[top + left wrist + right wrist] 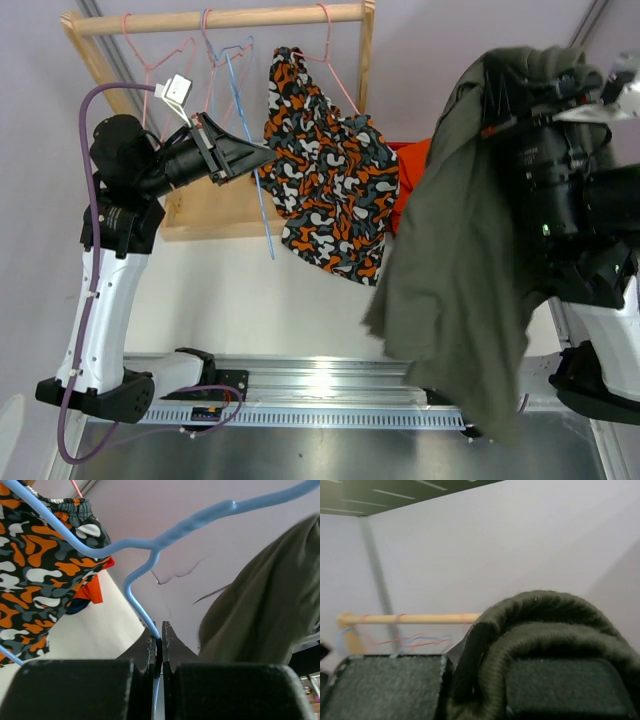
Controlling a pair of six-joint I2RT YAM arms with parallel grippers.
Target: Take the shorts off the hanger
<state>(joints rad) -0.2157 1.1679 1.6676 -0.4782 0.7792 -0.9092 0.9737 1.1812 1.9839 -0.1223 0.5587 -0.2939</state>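
Note:
I will next carry the olive green shorts outward and down in my right gripper and let go of them over the plain orange shorts, as the blue hanger is bare.
Olive green shorts hang from my raised right gripper, which is shut on their waistband; the fabric is pinched between the fingers, and both show in the right wrist view. Orange-black-white-grey blotch print shorts hang on a pink hanger from the wooden rod. Their elastic waist shows at the upper left of the left wrist view. My left gripper is shut on the wire of a bare blue hanger, pinched between the jaws. Plain orange shorts lie behind the print pair.
The wooden rack stands at the back left, with more bare pink hangers on its rod. The olive fabric hangs down over the metal rail near the arm bases.

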